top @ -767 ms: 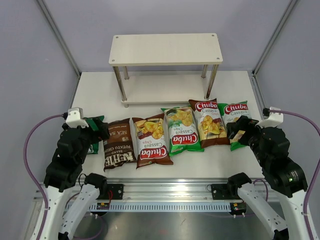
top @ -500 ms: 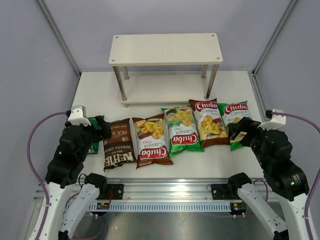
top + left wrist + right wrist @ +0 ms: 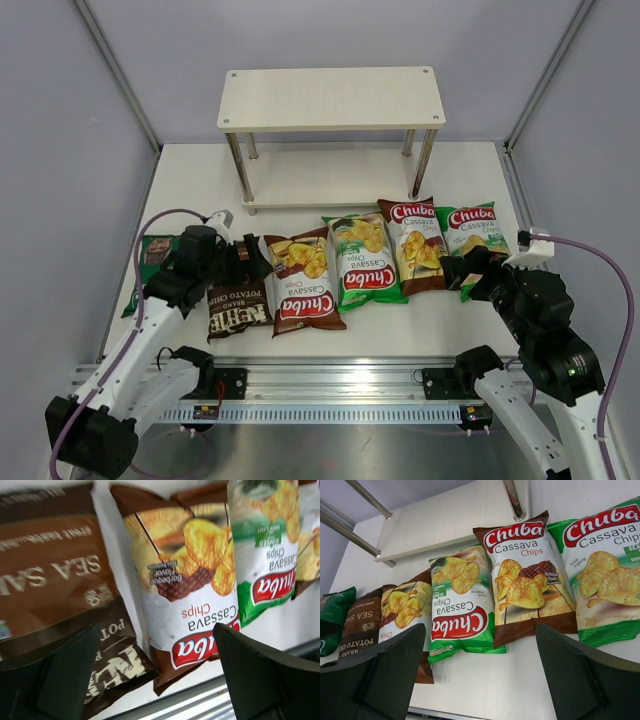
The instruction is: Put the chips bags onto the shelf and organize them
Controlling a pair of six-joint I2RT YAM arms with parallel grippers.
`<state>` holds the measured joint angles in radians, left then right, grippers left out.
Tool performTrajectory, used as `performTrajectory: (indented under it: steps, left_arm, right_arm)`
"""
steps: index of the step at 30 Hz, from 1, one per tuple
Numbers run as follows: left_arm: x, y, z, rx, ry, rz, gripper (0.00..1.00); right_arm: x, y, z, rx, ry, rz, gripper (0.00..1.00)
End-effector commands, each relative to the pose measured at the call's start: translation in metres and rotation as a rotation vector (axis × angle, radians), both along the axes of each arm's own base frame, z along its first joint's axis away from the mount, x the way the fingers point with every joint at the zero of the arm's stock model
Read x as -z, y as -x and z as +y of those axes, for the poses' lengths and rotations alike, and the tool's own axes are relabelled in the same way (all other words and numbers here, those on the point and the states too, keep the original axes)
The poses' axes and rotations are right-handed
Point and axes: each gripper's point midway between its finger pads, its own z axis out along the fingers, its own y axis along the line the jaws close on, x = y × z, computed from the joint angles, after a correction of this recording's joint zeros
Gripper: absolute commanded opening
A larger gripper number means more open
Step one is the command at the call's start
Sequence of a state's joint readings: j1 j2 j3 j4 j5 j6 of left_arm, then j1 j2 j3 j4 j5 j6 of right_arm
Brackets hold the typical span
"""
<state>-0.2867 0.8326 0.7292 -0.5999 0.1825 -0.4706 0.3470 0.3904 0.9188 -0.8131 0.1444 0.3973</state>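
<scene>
My left gripper's open fingers are above the bag, so next I will move my left gripper down and to the right in the top view onto the brown Chuba's white middle (image 3: 292, 287) (image 3: 170, 611).
Six chips bags lie in a row in front of the shelf (image 3: 330, 98): a dark green bag (image 3: 150, 258), a dark brown Kettle bag (image 3: 238, 298), a brown Chuba (image 3: 303, 285), a green Chuba (image 3: 365, 258), a second brown Chuba (image 3: 420, 245) and a second green Chuba (image 3: 470, 228). My left gripper (image 3: 252, 262) hangs open above the Kettle bag (image 3: 50, 580) and the brown Chuba (image 3: 185, 580), holding nothing. My right gripper (image 3: 462, 272) stands open near the front edge of the right-hand green Chuba (image 3: 607, 575), also holding nothing.
The shelf's lower board (image 3: 445, 525) and a silver leg (image 3: 512, 500) stand just behind the bags. Grey walls close in both sides. A metal rail (image 3: 330, 385) runs along the table's near edge.
My left arm has swung right and forward, from over the dark green bag to above the Kettle bag, uncovering the green bag. My right gripper has drifted slightly left and down.
</scene>
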Motion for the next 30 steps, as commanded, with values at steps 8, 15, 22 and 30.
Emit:
performTrajectory:
  steps: [8, 15, 22, 30]
  left_arm:
    - [0.045, -0.002, -0.070, 0.195, 0.188, 0.091, 0.94]
    - [0.084, -0.003, -0.067, 0.156, 0.118, 0.177, 0.87]
    - [0.108, 0.003, -0.078, 0.177, 0.164, 0.227, 0.87]
    - [0.105, -0.001, -0.087, 0.134, 0.293, 0.134, 0.69]
  right_arm:
    - [-0.011, 0.000, 0.013, -0.068, -0.033, -0.052, 0.99]
    - [-0.013, 0.003, 0.014, -0.081, -0.036, -0.057, 0.99]
    - [-0.009, 0.001, 0.020, -0.098, -0.057, -0.052, 0.99]
    - [-0.004, -0.004, 0.046, -0.197, -0.139, -0.034, 1.00]
